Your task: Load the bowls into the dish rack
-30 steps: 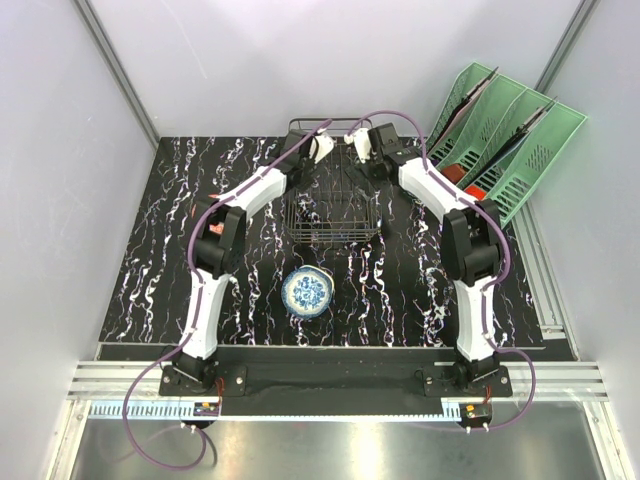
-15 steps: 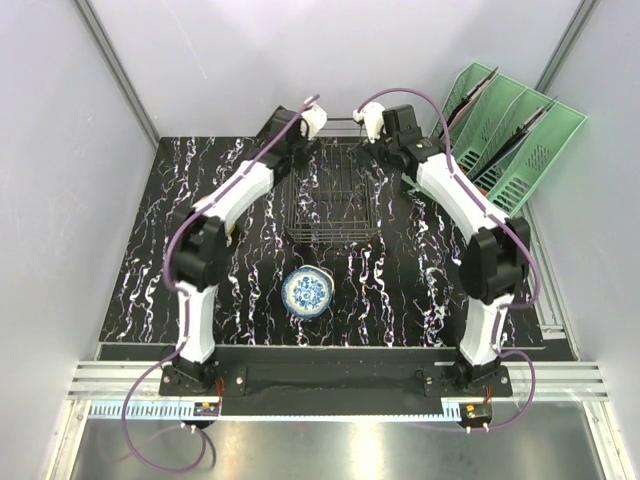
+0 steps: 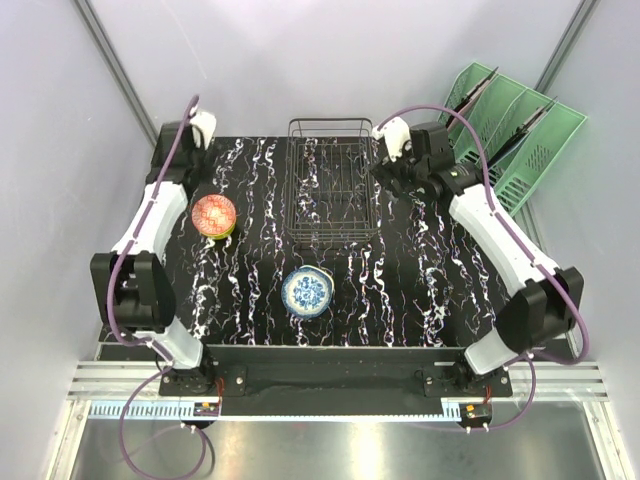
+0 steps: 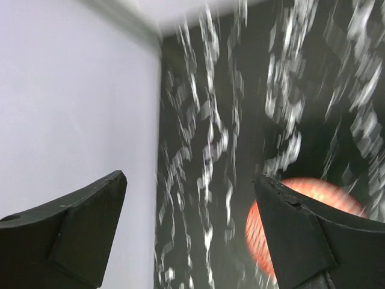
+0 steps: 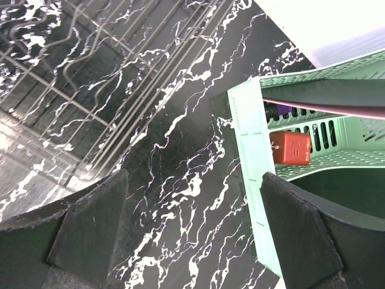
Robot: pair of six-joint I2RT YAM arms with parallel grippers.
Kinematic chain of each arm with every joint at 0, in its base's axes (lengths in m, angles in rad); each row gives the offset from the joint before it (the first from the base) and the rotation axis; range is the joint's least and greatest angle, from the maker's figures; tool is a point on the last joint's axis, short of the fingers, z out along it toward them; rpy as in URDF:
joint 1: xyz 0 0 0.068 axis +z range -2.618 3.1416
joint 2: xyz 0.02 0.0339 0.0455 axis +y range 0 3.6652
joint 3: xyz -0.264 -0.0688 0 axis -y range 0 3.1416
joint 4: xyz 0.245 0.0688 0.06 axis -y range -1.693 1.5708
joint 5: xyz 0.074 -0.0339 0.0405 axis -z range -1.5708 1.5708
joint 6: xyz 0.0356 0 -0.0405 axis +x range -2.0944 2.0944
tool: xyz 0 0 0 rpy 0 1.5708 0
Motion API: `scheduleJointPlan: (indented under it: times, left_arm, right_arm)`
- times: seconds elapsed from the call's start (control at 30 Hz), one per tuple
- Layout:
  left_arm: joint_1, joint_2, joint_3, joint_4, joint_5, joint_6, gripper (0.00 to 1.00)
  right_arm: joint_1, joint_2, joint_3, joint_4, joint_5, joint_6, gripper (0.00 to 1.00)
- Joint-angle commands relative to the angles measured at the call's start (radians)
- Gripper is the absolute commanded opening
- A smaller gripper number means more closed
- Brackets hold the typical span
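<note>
The orange-red bowl is still outside the empty dish rack, so my left gripper needs to move down and back next, onto the orange-red bowl's rim [image 3: 195, 211] [image 4: 248, 232] nearest the side.
The dish rack [image 3: 329, 185], a dark wire basket, stands at the back middle of the table with nothing in it; a corner of the dish rack [image 5: 72, 66] shows in the right wrist view. A white bowl with blue flowers [image 3: 306, 292] sits in front of it. A bowl with an orange-red inside [image 3: 214, 215] sits at the left; in the blurred left wrist view this bowl [image 4: 304, 198] lies partly behind my right finger. My left gripper [image 3: 180, 140] [image 4: 189, 179] is open above the back left corner. My right gripper [image 3: 392, 165] [image 5: 194, 176] is open over bare table right of the rack.
A mint-green slotted organizer [image 3: 505, 135] leans at the back right, with a red block [image 5: 290, 147] in one slot. Pale walls close in the left, back and right sides; the left wall [image 4: 72, 108] is close to my left fingers.
My left arm has swung from over the rack to the back left corner, uncovering the orange-red bowl. My right arm has pulled off the rack toward the right.
</note>
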Motion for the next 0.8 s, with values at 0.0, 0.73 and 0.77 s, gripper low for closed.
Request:
scheduleJointPlan:
  times: [0.0,0.73,0.77]
  left_arm:
    - [0.02,0.013,-0.078,-0.043,0.159,0.023,0.91]
    - [0.058,0.157,-0.09,-0.094,0.234,-0.024,0.59]
    - [0.058,0.148,-0.098,-0.092,0.239,-0.026,0.56]
  right_arm:
    - [0.008,-0.089,-0.033,0.007,-0.032,0.0,1.0]
    - [0.008,-0.161,-0.122,-0.002,0.002,0.001,1.0]
    - [0.008,-0.155,-0.12,-0.002,0.002,0.003,1.0]
